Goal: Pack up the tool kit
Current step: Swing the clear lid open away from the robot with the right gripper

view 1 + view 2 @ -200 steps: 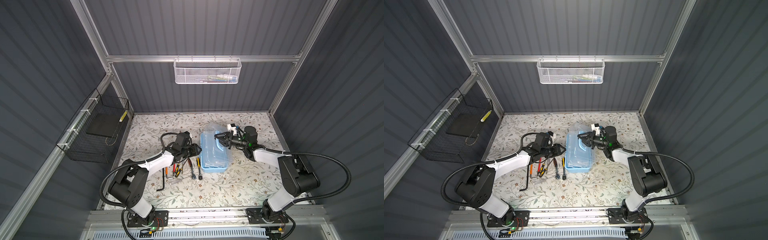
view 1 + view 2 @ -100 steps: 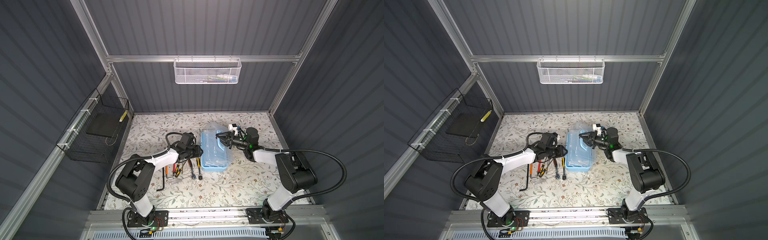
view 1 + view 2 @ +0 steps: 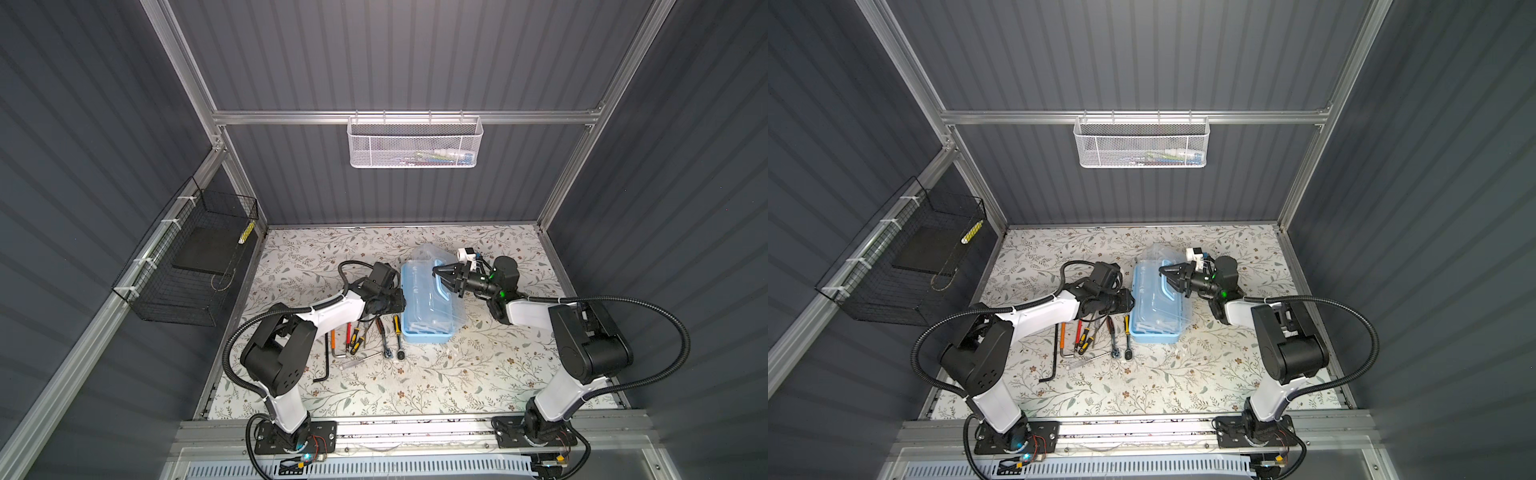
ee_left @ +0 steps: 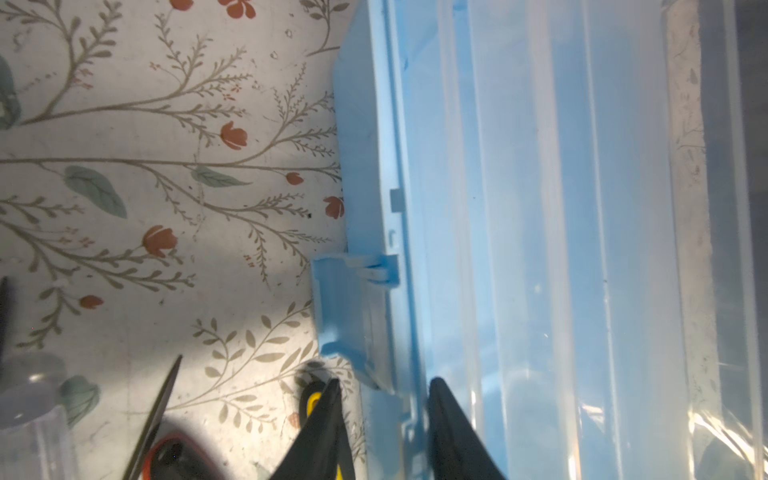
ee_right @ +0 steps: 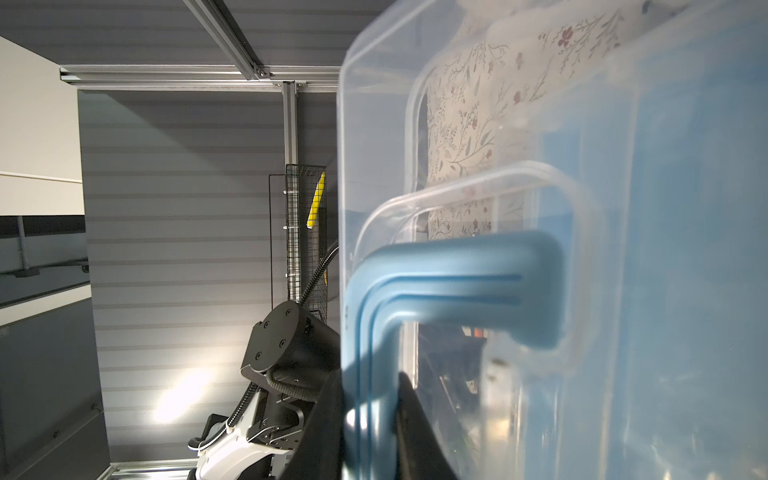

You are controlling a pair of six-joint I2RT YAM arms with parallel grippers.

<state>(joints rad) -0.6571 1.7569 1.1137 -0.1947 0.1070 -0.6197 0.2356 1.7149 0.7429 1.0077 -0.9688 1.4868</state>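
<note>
The robot's right gripper needs to swing away from the tools next and let go of the handle over bare mat, which is clear on its side opposite the left gripper.
The tool kit [image 3: 428,309] is a light blue box with a clear lid, standing mid-mat in both top views [image 3: 1156,316]. My right gripper [image 3: 439,279] [image 5: 368,378] is shut on its blue arched handle [image 5: 457,282]. My left gripper [image 3: 401,300] [image 4: 382,384] is open at the box's left side. Its jaws straddle the rim beside a side latch [image 4: 345,311] that juts outward, one finger outside the wall, the other over the lid. Loose tools [image 3: 365,338] lie left of the box: small screwdrivers, two ratchets [image 3: 1126,338] and hex keys [image 3: 326,368].
A white mesh basket [image 3: 413,143] hangs on the back wall. A black wire basket [image 3: 187,266] hangs on the left wall. Grey walls enclose the floral mat [image 3: 415,386] on three sides.
My left gripper has moved right to the box's left rim and its jaws have narrowed. The right gripper has kept its hold on the handle and barely shifted.
</note>
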